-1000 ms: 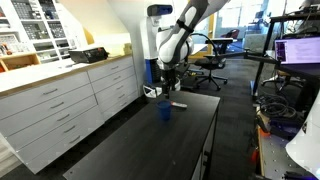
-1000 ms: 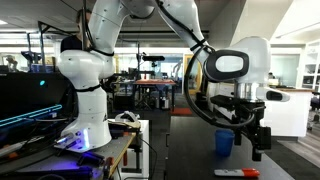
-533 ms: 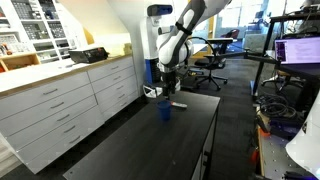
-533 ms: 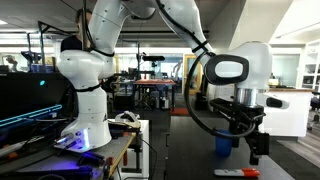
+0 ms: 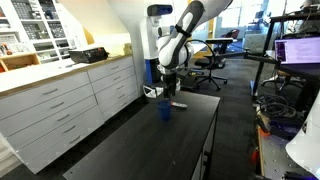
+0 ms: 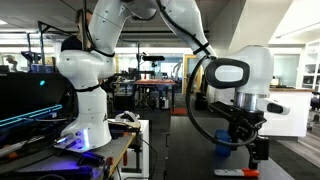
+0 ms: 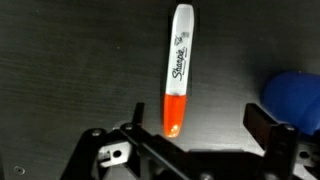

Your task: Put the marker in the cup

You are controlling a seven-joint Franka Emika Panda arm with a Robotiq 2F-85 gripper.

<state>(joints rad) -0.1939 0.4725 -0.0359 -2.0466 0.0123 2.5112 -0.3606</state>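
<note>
The orange cap of the marker lies between the gripper's open fingers but still below them, so the gripper will move down onto the cap next and close there.
The marker (image 7: 178,70) lies flat on the black table (image 7: 70,60). It has a whitish body and an orange cap, and the cap end points at my gripper. My gripper (image 7: 198,122) is open and empty, just above the table, with the cap lying between its two fingers. The blue cup (image 7: 295,95) stands upright right beside the marker. In both exterior views my gripper (image 5: 170,92) (image 6: 255,155) hangs low over the marker (image 5: 177,103) (image 6: 232,172), next to the cup (image 5: 166,112) (image 6: 224,143), which the gripper partly hides only in the second view.
White drawer cabinets (image 5: 60,110) run along one side of the black table (image 5: 140,150). Office chairs (image 5: 212,62) and a monitor stand (image 5: 295,50) are behind and beside it. The robot's base (image 6: 85,90) stands on a bench.
My gripper has moved lower toward the table and the marker. The marker and the cup have not moved.
</note>
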